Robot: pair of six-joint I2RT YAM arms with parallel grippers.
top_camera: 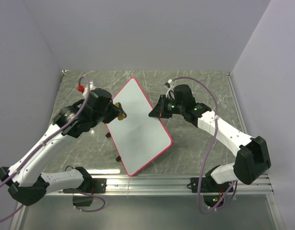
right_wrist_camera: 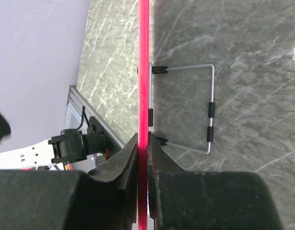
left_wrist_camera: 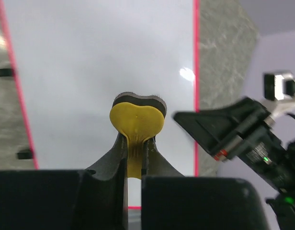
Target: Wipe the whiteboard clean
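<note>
Bare marble is below, to the left in the top view, so my left gripper will next move down past the blank board's edge and let go of the eraser (left_wrist_camera: pixel 137 112).
The whiteboard (top_camera: pixel 137 127), white with a red-pink rim, stands tilted on the table's middle; its face looks blank in the top view and in the left wrist view (left_wrist_camera: pixel 99 57). My left gripper (top_camera: pixel 117 115) is shut on a yellow-and-black eraser (left_wrist_camera: pixel 137 112), its black pad in the air, clear of the board's face near the upper left edge. My right gripper (top_camera: pixel 152 114) is shut on the board's right rim, seen edge-on in the right wrist view (right_wrist_camera: pixel 143 72).
A wire stand (right_wrist_camera: pixel 209 110) props the board from behind. A metal rail (top_camera: pixel 152 182) runs along the near edge.
</note>
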